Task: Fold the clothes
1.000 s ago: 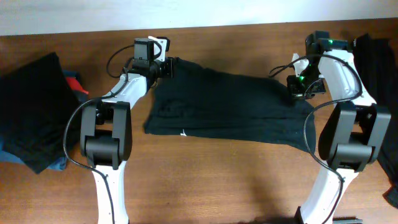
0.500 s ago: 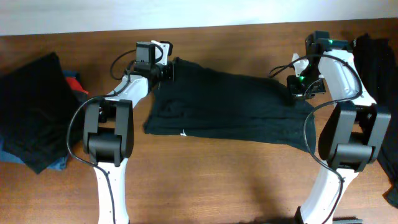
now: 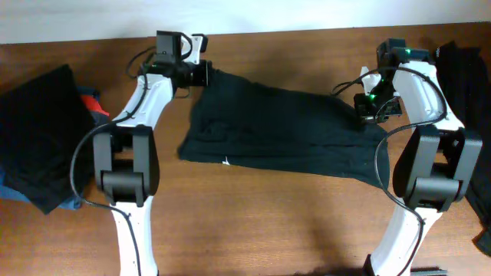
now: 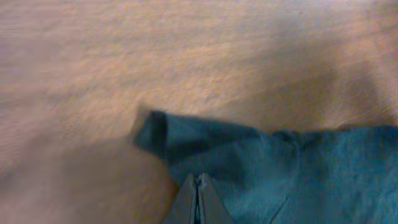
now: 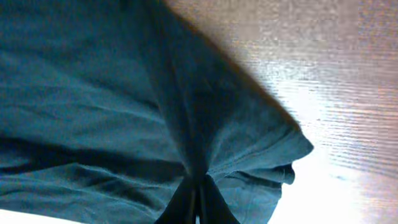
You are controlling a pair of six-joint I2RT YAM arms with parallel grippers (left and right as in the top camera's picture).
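Next, my left gripper lowers back toward the garment's near corner [image 3: 187, 152] facing the clothes pile and releases the cloth. That corner lies below the gripper, toward my base.
A dark teal-black garment [image 3: 284, 130] lies spread across the middle of the wooden table. My left gripper [image 3: 205, 75] is shut on the garment's far left corner; in the left wrist view the closed fingertips [image 4: 198, 180] pinch the cloth [image 4: 261, 168] near its folded corner. My right gripper [image 3: 367, 107] is shut on the garment's far right edge; in the right wrist view the closed fingers [image 5: 198, 183] hold a bunched fold of cloth [image 5: 112, 106].
A pile of dark clothes [image 3: 38, 138] with a red and a blue item lies at the left edge. More dark clothes [image 3: 468, 69] lie at the right edge. Bare wooden table [image 3: 268, 222] lies in front of the garment.
My left gripper has moved up and to the left with the garment's corner, stretching that corner toward the far edge. The right arm has not moved.
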